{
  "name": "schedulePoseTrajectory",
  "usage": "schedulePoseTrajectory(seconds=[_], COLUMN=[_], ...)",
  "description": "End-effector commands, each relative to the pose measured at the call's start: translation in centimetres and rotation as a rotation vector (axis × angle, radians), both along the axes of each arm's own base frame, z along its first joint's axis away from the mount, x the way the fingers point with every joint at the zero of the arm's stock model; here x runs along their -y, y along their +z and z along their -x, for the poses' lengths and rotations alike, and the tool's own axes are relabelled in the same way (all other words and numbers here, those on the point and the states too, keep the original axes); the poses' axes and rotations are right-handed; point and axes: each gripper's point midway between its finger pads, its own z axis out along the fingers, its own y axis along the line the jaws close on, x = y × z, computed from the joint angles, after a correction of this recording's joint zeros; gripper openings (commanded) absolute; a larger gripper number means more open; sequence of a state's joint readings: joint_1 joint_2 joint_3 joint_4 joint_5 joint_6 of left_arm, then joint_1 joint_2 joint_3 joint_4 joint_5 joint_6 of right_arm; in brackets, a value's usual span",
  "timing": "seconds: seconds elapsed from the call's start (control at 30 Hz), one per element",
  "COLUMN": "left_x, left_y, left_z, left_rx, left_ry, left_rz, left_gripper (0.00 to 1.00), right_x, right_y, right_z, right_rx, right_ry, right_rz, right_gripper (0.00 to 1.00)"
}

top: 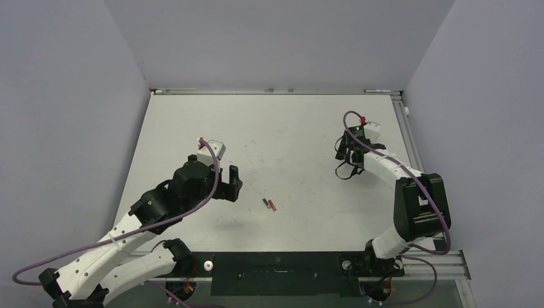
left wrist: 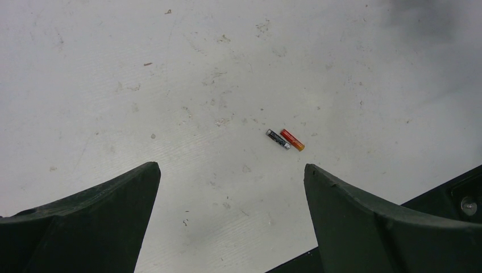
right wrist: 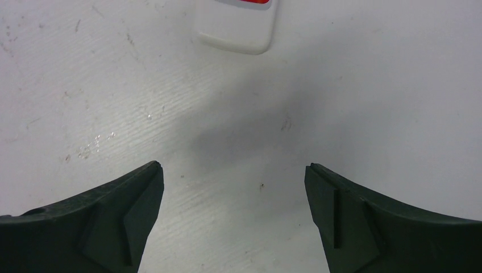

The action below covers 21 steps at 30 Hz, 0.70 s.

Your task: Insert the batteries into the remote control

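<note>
The remote control's near end still lies beyond the fingertips of my right gripper, so the gripper should move outward and down until it straddles that end, then close.
Two batteries lie side by side on the white table, a dark one (left wrist: 278, 139) and a reddish one (left wrist: 292, 140). From above they show near the table's middle (top: 269, 205). My left gripper (left wrist: 232, 168) hangs open above the table, short of the batteries and to their left (top: 236, 184), with nothing between its fingers. The remote control (right wrist: 239, 25) is white with a red strip at the frame's top edge; only its near end shows. My right gripper (right wrist: 233, 166) stands open just short of it, holding nothing. In the top view the right gripper (top: 345, 165) hides the remote.
A black rail (top: 276, 269) runs along the table's near edge and shows at the lower right of the left wrist view (left wrist: 449, 199). Grey walls close the table on three sides. An aluminium frame (top: 405, 128) lines the right edge.
</note>
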<state>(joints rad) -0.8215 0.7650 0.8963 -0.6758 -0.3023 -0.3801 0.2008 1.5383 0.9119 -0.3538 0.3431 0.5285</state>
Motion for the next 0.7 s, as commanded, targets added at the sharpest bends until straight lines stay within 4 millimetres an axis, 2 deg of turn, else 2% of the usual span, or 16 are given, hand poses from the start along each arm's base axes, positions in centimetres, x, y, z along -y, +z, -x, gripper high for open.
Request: schedulePoseTrajectory(seconds=[0.0,0.33,0.67], left_x=[0.1,0.1,0.0], left_y=[0.9,0.6,0.2], left_z=[-0.3,-0.3,-1.0], left_rx=[0.029,0.023,0.009], left_ry=[-0.009,-0.017,-0.007], left_rz=[0.015,0.004,-0.005], left_gripper=[0.96,0.96,0.96], right_x=[1.3,2.5,5.1], right_y=[1.6,-0.2,-0.9], right_z=[-3.6,-6.6,-8.6], right_rx=[0.094,0.090,0.081], right_ry=[-0.066,-0.120,-0.175], right_rz=[-0.010,-0.080,-0.077], right_gripper=[0.95,0.94,0.93])
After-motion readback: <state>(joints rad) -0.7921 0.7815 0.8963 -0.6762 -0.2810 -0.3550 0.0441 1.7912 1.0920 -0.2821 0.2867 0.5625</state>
